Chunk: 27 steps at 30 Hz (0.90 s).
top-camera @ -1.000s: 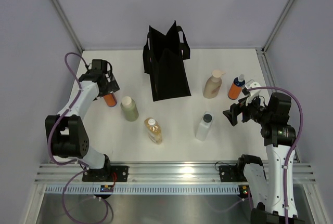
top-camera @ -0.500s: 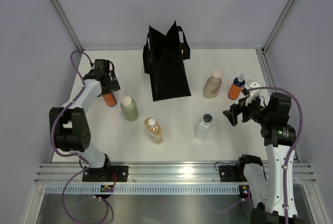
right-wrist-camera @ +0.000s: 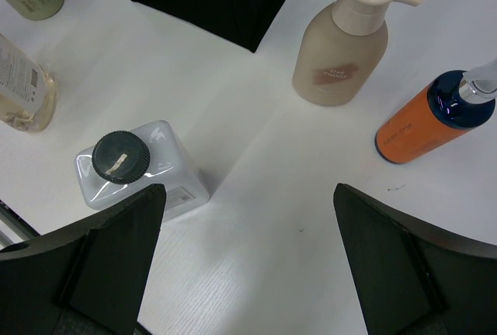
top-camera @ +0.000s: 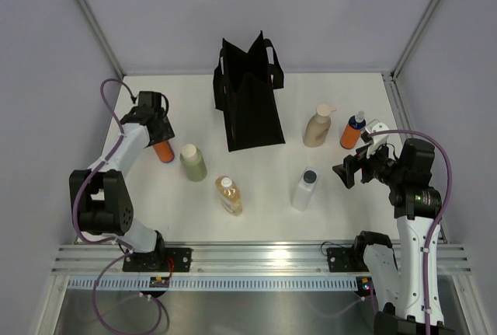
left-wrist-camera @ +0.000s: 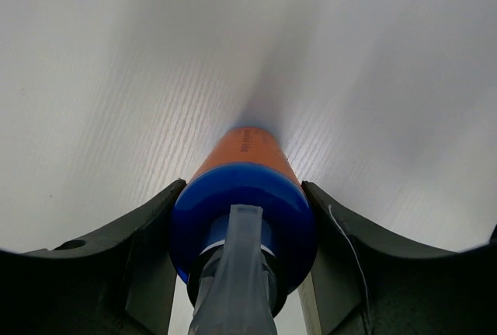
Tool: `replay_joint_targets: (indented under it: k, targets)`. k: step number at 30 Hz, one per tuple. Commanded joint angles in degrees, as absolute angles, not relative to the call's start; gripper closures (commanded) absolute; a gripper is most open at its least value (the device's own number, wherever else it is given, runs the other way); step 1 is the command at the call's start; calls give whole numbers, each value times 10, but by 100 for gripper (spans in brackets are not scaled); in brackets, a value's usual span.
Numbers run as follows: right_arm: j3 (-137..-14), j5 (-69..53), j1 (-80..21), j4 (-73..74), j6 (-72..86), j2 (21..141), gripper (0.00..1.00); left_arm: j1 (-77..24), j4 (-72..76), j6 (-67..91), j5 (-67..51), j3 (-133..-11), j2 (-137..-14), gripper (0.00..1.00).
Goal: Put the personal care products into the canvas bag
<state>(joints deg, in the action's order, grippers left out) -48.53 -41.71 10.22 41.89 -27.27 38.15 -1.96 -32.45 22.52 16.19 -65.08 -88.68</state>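
The orange bottle goes up in my left gripper next, then toward the right in the top view over the bag's opening (top-camera: 247,61) for release, because that opening gapes upward.
My left gripper (top-camera: 158,134) is shut on a small orange bottle with a blue top (top-camera: 163,150) that stands at the far left of the table. In the left wrist view both fingers press the blue top (left-wrist-camera: 242,203). The black canvas bag (top-camera: 250,102) stands open at the back centre. A pale olive bottle (top-camera: 192,162) and an amber bottle (top-camera: 229,195) stand left of centre. My right gripper (top-camera: 347,172) hangs open over bare table, with the clear black-capped bottle (right-wrist-camera: 147,168) to its left. The beige pump bottle (right-wrist-camera: 342,59) and a second orange bottle (right-wrist-camera: 423,125) stand beyond it.
Grey enclosure walls with slanted metal posts (top-camera: 89,16) close in the white table on three sides. An aluminium rail (top-camera: 256,253) runs along the near edge, where both arm bases are bolted.
The left gripper's jaws have closed from wide open onto the orange bottle's blue top, and that arm shifted slightly. The right arm and the other bottles have not moved.
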Motion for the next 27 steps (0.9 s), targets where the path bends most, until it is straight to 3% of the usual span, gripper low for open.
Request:
replay_joint_targets:
  k: [1, 6, 14, 27]
  targets:
    - [-484, -425, 101, 415, -280, 381, 0, -18, -300, 225, 149, -661, -808, 100]
    - [-483, -423, 101, 416, -279, 384, 1, -50, -304, 227, 106, -689, -740, 100]
    - [-483, -418, 101, 412, -277, 388, 1, -176, -326, 248, 116, -885, -732, 100]
    - [-482, -418, 101, 412, -277, 390, 1, -293, -297, 229, 97, -1308, -990, 100]
